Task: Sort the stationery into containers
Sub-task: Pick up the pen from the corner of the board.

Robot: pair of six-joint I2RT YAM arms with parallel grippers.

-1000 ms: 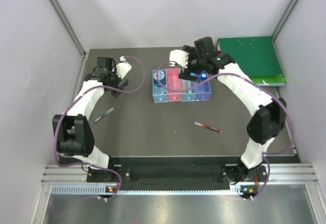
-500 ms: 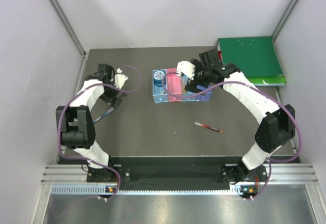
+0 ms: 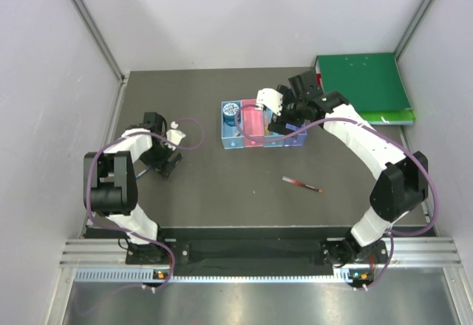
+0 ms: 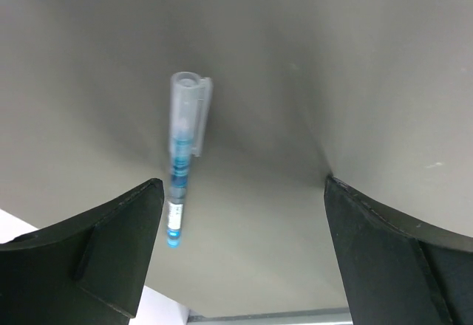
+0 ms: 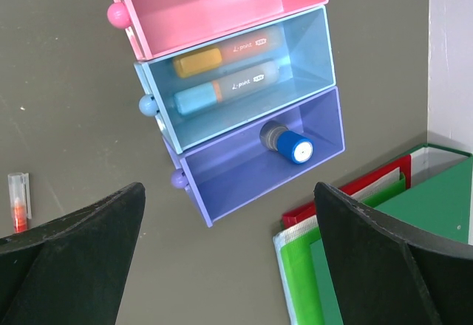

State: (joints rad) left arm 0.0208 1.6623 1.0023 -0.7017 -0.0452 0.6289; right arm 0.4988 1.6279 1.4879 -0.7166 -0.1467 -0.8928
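The pen lies nearer one finger, so my left gripper will next shift outward, low over the table, until the blue pen's clear cap [image 4: 182, 128] is midway between its fingers.
My left gripper [image 4: 240, 251] is open and low over the table. The blue pen [image 4: 181, 181] lies between its jaws, close to the left finger [image 4: 118, 236]. In the top view the left gripper [image 3: 164, 164] hides part of this pen. My right gripper [image 5: 229, 266] is open and empty above the trays, also seen in the top view [image 3: 284, 122]. The pink tray [image 5: 207, 7] looks empty. The light blue tray [image 5: 307, 48] holds a yellow-pink stick [image 5: 222, 55] and a blue-orange marker [image 5: 222, 92]. The purple tray [image 5: 229, 170] holds the blue-capped bottle [image 5: 290, 145]. The blue tray [image 3: 231, 142] holds the tape roll [image 3: 231, 110]. The red pen [image 3: 301, 185] lies loose.
The green binder [image 3: 363, 81] lies at the back right, close beside the purple tray; it also shows in the right wrist view [image 5: 414, 251]. The left wall and table edge run close to the left gripper. The red pen's end shows in the right wrist view [image 5: 18, 203].
My left gripper has moved toward the near side and down over the blue pen. My right gripper swung right over the trays a second ago and has since stayed still.
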